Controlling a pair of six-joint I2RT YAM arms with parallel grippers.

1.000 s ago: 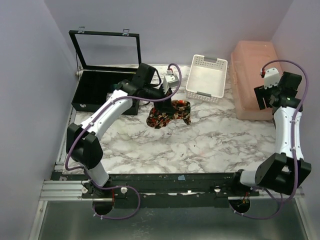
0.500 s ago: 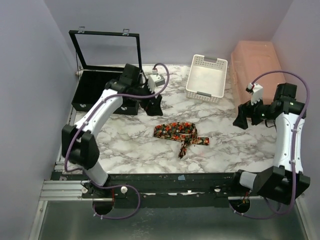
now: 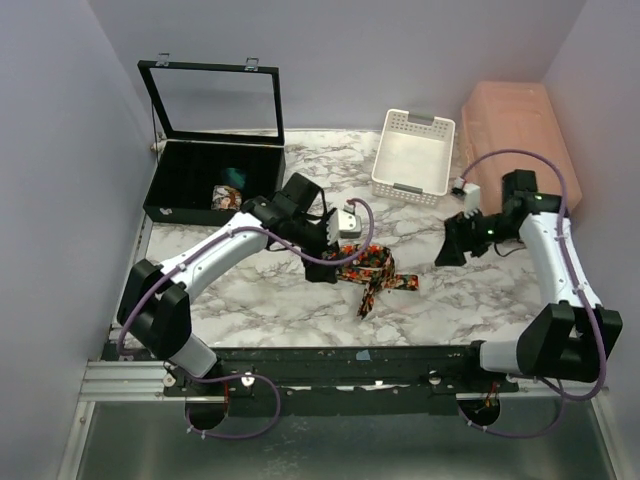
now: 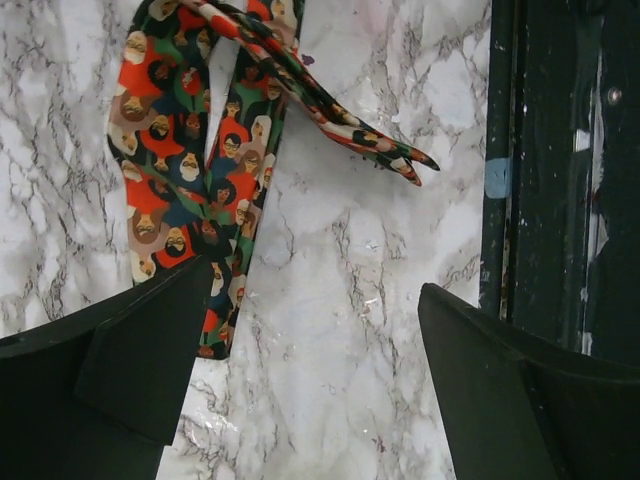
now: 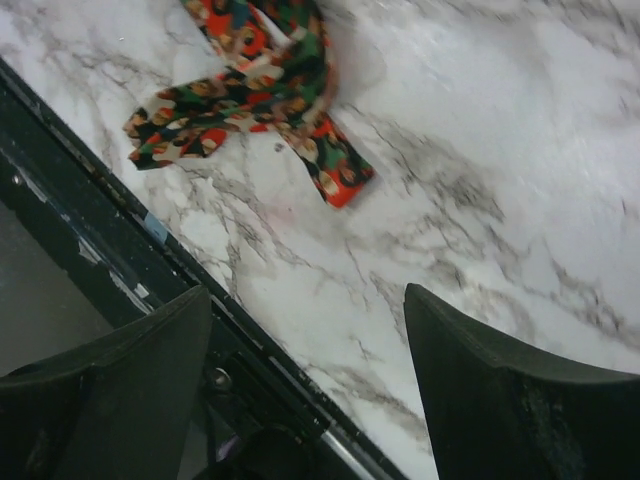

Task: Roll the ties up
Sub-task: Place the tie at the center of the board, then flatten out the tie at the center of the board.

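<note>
The tie's bunched wide end sticks out free, below my left gripper and to its right in the top view, so next I will move my left gripper across and down onto it.
A tie printed with people's faces lies crumpled on the marble table, in loose folds with one end pointing toward the front edge. My left gripper hangs open over its left end; in the left wrist view the tie lies ahead of the left gripper, whose left finger overlaps its end, with only marble in the gap. My right gripper is open to the tie's right, apart from it. The right wrist view shows the tie beyond the right gripper. A rolled floral tie and a teal one sit in the black box.
The black box stands at the back left with its lid up. A white slotted basket is at the back middle and a pink bin at the back right. The black rail along the table's front edge lies close to the tie.
My left gripper let go of the tie, which dropped onto the marble, then came down open at its left end. My right arm swung from the pink bin toward the tie.
</note>
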